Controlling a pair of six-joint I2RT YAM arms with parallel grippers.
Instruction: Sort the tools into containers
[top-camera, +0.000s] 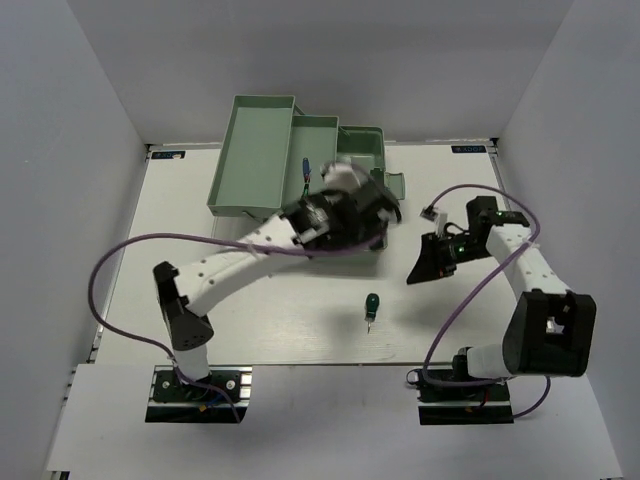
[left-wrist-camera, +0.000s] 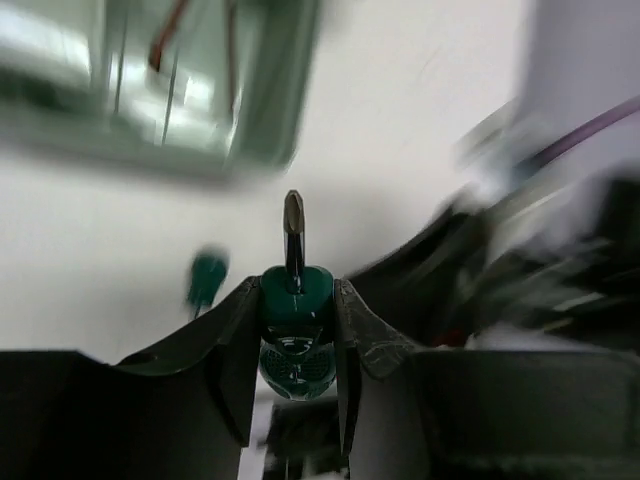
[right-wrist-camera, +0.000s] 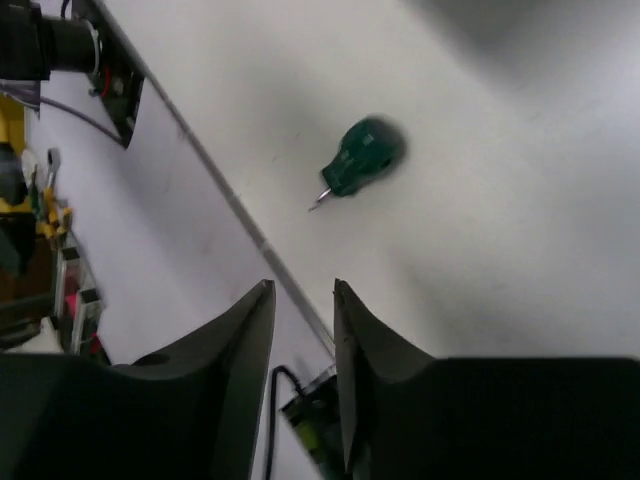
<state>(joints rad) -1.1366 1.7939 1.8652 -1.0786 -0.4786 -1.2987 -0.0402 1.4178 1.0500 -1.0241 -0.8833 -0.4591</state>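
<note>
My left gripper swings left in the top view over the trays next and lets go of the screwdriver, since the empty large tray (top-camera: 247, 156) lies that way.
My left gripper (left-wrist-camera: 295, 285) is shut on a stubby dark-green-handled screwdriver (left-wrist-camera: 295, 310), its metal tip pointing away from the wrist. From above, that gripper (top-camera: 352, 203) hovers over the mint-green toolbox (top-camera: 392, 186), beside its stepped trays (top-camera: 250, 150). A second stubby green screwdriver (top-camera: 372, 306) lies on the white table in front; it also shows as a blur in the left wrist view (left-wrist-camera: 207, 278) and in the right wrist view (right-wrist-camera: 362, 160). My right gripper (right-wrist-camera: 303, 288) hangs above the table to the right (top-camera: 418, 272), its jaws a narrow gap apart with nothing between them.
A thin blue-handled tool (top-camera: 305, 168) lies in the middle tray (top-camera: 318, 135). White walls enclose the table on three sides. Purple cables (top-camera: 130, 250) loop from both arms. The table's near edge strip (right-wrist-camera: 240, 215) runs below the right gripper.
</note>
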